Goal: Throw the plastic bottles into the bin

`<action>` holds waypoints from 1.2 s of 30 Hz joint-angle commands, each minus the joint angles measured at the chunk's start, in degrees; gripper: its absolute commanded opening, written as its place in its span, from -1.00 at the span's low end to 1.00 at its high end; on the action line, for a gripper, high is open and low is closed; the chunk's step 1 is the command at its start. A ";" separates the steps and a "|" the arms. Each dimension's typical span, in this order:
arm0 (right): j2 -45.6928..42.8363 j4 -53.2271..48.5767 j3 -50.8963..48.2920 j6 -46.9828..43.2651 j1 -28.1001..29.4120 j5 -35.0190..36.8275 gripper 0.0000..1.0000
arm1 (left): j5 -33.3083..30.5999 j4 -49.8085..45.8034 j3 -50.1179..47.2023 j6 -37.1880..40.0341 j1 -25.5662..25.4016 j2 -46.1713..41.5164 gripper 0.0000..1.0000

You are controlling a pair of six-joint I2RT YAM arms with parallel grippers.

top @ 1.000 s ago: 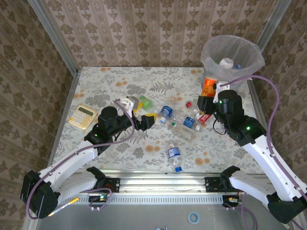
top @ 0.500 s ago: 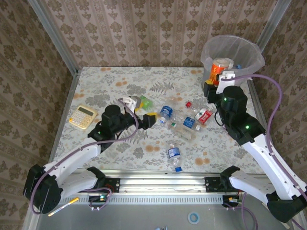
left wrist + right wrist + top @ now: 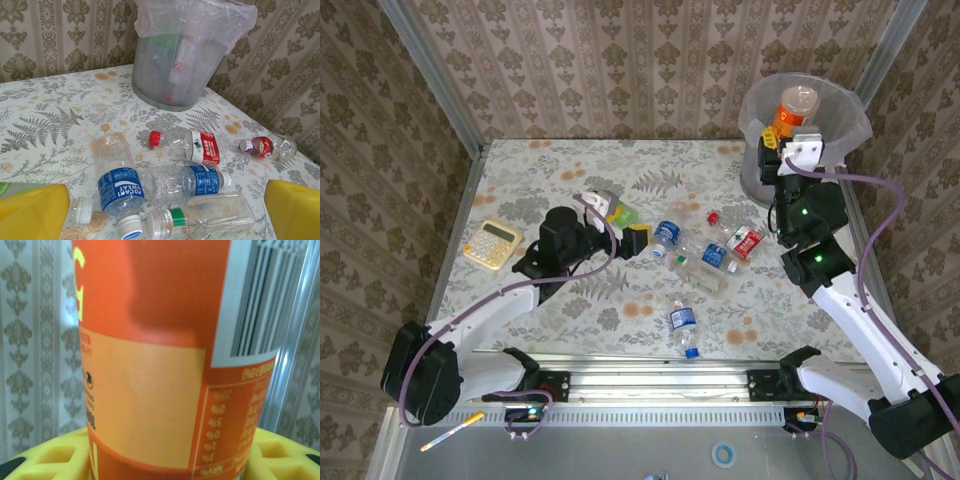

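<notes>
The orange bottle (image 3: 794,108) is still by the bin's near rim, so next I will move my right gripper up and outward over the opening of the bin (image 3: 855,125) to let the bottle go.
My right gripper (image 3: 788,138) is shut on an orange bottle (image 3: 794,108), held upside down over the mouth of the bin (image 3: 855,125). In the right wrist view the orange bottle (image 3: 150,355) stands between the yellow fingers (image 3: 47,455). My left gripper (image 3: 636,240) is open and low over the table, just left of the loose bottles. Ahead of it lie a Pocari Sweat bottle (image 3: 117,180), a blue-labelled bottle (image 3: 185,182), a green-ringed clear bottle (image 3: 215,215), a red-labelled bottle (image 3: 192,145) and a small red-labelled bottle (image 3: 265,146). Nothing is between the left fingers (image 3: 32,212).
A yellow calculator (image 3: 492,243) lies at the left edge of the table. A green bottle (image 3: 623,213) sits beside the left wrist. One more blue-labelled bottle (image 3: 684,325) lies near the front rail. The bin (image 3: 175,65) holds several bottles.
The right arm has lifted the orange bottle from beside the bin up to above its opening. The left arm has reached a little further right towards the bottles.
</notes>
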 commanded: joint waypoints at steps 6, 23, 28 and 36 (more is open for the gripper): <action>2.89 19.45 1.86 -15.10 -0.14 -8.75 -0.62 | 2.38 4.59 1.74 -0.67 1.52 2.89 1.00; 13.47 -20.53 22.09 -3.92 -14.26 -2.81 -0.43 | 6.77 7.83 3.05 -3.45 4.72 7.85 1.00; 27.96 -49.57 43.07 7.71 -19.15 1.35 0.77 | 6.72 4.22 5.18 -3.41 4.90 8.89 1.00; 23.77 -48.26 39.20 8.52 -19.03 -5.64 1.00 | 7.06 2.26 4.93 -4.40 4.97 8.26 1.00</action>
